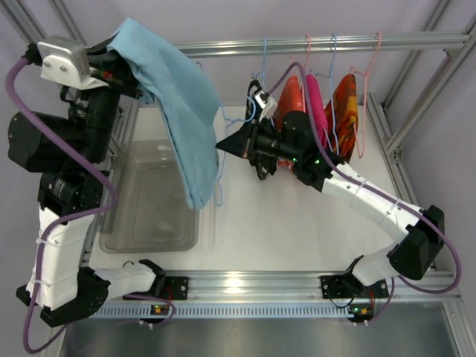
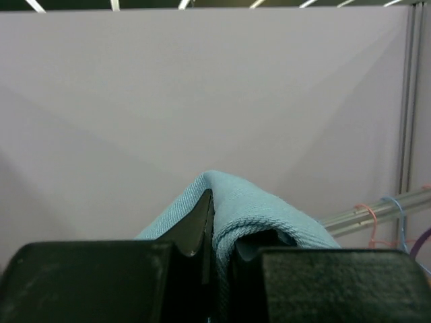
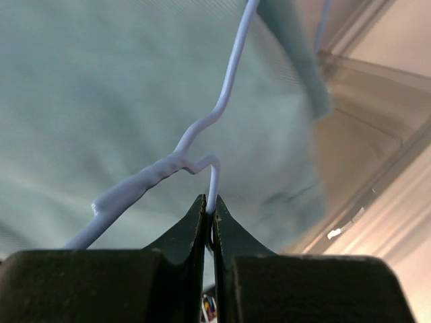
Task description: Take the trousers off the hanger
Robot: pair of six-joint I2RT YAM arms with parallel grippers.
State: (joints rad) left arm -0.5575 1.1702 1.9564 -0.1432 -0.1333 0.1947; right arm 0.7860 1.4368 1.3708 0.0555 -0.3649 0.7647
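My left gripper should lower, tilt its fingers down and release the trousers (image 1: 178, 104) into the clear plastic bin (image 1: 147, 190), as the bin stands open on the tabletop below it.
Light blue trousers (image 1: 178, 104) hang in the air at the upper left, draped down toward the table. My left gripper (image 1: 123, 71) is shut on their top fold, raised high; in the left wrist view the cloth (image 2: 262, 208) bulges over the closed jaws of that gripper (image 2: 222, 232). A pale blue wire hanger (image 1: 222, 160) sits at the trousers' right edge. My right gripper (image 1: 221, 146) is shut on the hanger wire (image 3: 202, 128), pinched between the fingertips of the gripper (image 3: 209, 210), with the trousers (image 3: 87, 101) filling the background.
A clear plastic bin (image 1: 152, 201) lies on the white table below the trousers. On the rail (image 1: 312, 46) at the back hang several more hangers with orange and pink garments (image 1: 327, 104). Metal frame posts (image 1: 428, 97) stand at the right.
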